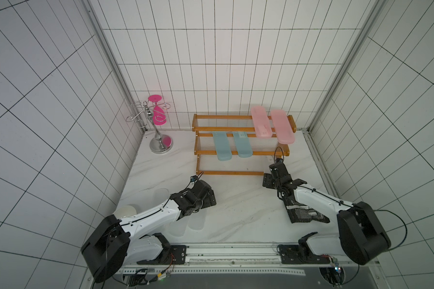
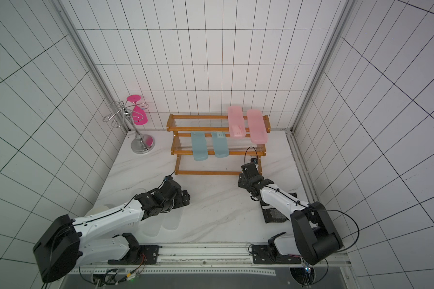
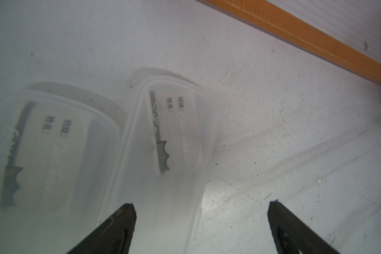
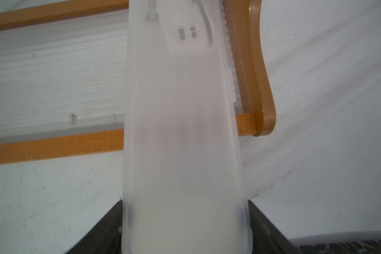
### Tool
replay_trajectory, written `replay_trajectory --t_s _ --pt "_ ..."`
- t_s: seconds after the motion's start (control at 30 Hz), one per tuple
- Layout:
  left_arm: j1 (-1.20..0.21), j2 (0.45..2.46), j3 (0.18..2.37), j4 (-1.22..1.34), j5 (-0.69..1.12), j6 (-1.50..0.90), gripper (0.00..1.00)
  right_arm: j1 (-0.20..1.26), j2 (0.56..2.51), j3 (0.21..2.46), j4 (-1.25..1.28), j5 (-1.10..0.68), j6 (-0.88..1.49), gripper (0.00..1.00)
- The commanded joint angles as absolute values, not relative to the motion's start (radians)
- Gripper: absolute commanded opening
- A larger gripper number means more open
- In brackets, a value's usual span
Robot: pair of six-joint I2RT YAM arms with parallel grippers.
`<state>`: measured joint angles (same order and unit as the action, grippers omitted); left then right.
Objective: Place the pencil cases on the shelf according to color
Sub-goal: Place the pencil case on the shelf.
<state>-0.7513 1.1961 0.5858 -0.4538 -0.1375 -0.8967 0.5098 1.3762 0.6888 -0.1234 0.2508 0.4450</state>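
Observation:
My right gripper next needs to push outward and down and let go of the frosted clear case across the shelf's bottom level (image 1: 267, 164), because that level is outward of and below my gripper.
The shelf (image 1: 236, 128) (image 2: 211, 129) stands at the back. Two pink pencil cases (image 1: 261, 122) (image 1: 282, 126) lie on its top tier, two teal ones (image 1: 221, 146) (image 1: 242, 145) on the middle tier. My right gripper (image 4: 185, 204) is shut on a frosted clear case (image 4: 180, 132), which reaches over the bottom tier's front rail (image 4: 53, 147) at the shelf's right end. My left gripper (image 3: 201, 206) (image 1: 206, 197) hangs open over two labelled clear cases (image 3: 163, 154) (image 3: 53, 154) lying side by side on the table; one finger is above the nearer case.
A chrome wire stand with pink glass (image 1: 158, 125) is at the back left. A black foil packet (image 1: 303, 215) lies under the right arm. More frosted cases (image 1: 161, 195) show faintly beside the left arm. The shelf's bottom rail (image 3: 306, 37) runs ahead of the left gripper.

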Motion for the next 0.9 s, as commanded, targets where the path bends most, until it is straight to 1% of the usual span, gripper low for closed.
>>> replay_trajectory --t_s 0.0,0.1,0.2,0.33,0.63,0.67,0.7,0.73,0.77,0.8,0.87 --pt "-0.753 1.209 0.574 -0.424 -0.14 -0.879 0.98 0.493 1.415 0.745 -0.061 0.264 0.422 0.55" --pt "-0.752 1.212 0.578 -0.424 -0.134 -0.871 0.98 0.488 1.448 0.754 -0.037 0.261 0.419 0.56" --pt "-0.752 1.207 0.577 -0.425 -0.131 -0.865 0.98 0.481 1.482 0.764 -0.014 0.276 0.415 0.6" --pt "-0.753 1.197 0.57 -0.426 -0.125 -0.862 0.98 0.474 1.518 0.779 0.012 0.293 0.415 0.62" --pt "-0.754 1.2 0.559 -0.421 -0.114 -0.863 0.98 0.457 1.609 0.812 0.071 0.308 0.381 0.63" --pt "-0.753 1.202 0.555 -0.415 -0.112 -0.866 0.98 0.455 1.615 0.816 0.073 0.305 0.38 0.66" --pt "-0.753 1.208 0.553 -0.411 -0.109 -0.868 0.98 0.454 1.622 0.819 0.073 0.304 0.38 0.72" --pt "-0.753 1.213 0.552 -0.407 -0.106 -0.868 0.98 0.454 1.626 0.819 0.074 0.304 0.38 0.79" --pt "-0.753 1.22 0.552 -0.405 -0.101 -0.87 0.98 0.454 1.626 0.819 0.072 0.302 0.381 0.89" --pt "-0.754 1.229 0.555 -0.405 -0.098 -0.87 0.98 0.453 1.626 0.821 0.066 0.304 0.385 0.95" --pt "-0.755 1.241 0.558 -0.409 -0.094 -0.873 0.98 0.453 1.611 0.82 0.052 0.301 0.388 1.0"
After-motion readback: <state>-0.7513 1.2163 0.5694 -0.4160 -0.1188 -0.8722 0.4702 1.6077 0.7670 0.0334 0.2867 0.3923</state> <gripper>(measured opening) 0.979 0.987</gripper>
